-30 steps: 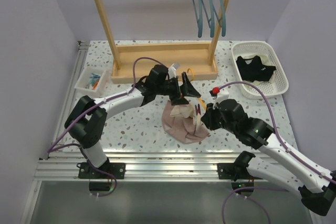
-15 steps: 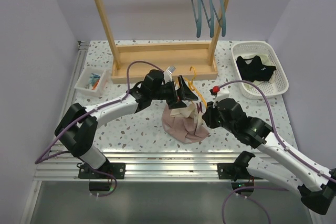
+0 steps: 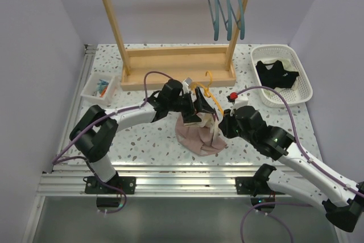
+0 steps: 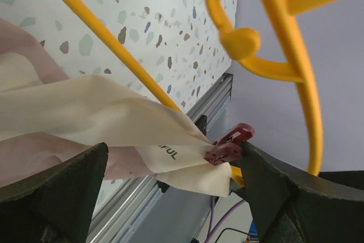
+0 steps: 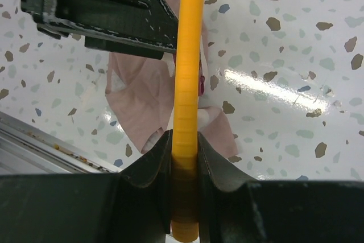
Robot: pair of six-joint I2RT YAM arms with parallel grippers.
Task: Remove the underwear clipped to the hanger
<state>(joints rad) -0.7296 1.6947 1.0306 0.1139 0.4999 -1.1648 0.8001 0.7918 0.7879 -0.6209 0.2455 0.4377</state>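
My right gripper will next go up and outward to the free spot beside the teal hangers to let go of the hanger, because that spot is above and outward of the gripper.
The pink-mauve underwear [image 3: 196, 136] lies bunched on the table and hangs by its pale trim [image 4: 114, 112] from a yellow hanger [image 3: 206, 90]. A red clip [image 4: 230, 143] pins the trim to the hanger bar. My left gripper [image 3: 200, 106] is open; its fingers [image 4: 62, 194] stand either side of the trim, and the clip sits right against the right finger. My right gripper [image 3: 220, 124] is shut on the hanger bar [image 5: 185, 83], above the pink underwear [image 5: 139, 92]. The black underwear [image 3: 277, 74] lies in the white basket [image 3: 304, 78].
A wooden rack [image 3: 176, 64] with teal hangers [image 3: 224, 4] stands at the back. A small white tray [image 3: 99, 87] with coloured clips sits at the left. The aluminium rail [image 3: 170, 177] runs along the table's near edge.
My left gripper has moved a little right and down, closing in on the clipped trim. The right gripper keeps its hold on the hanger, shifted slightly.
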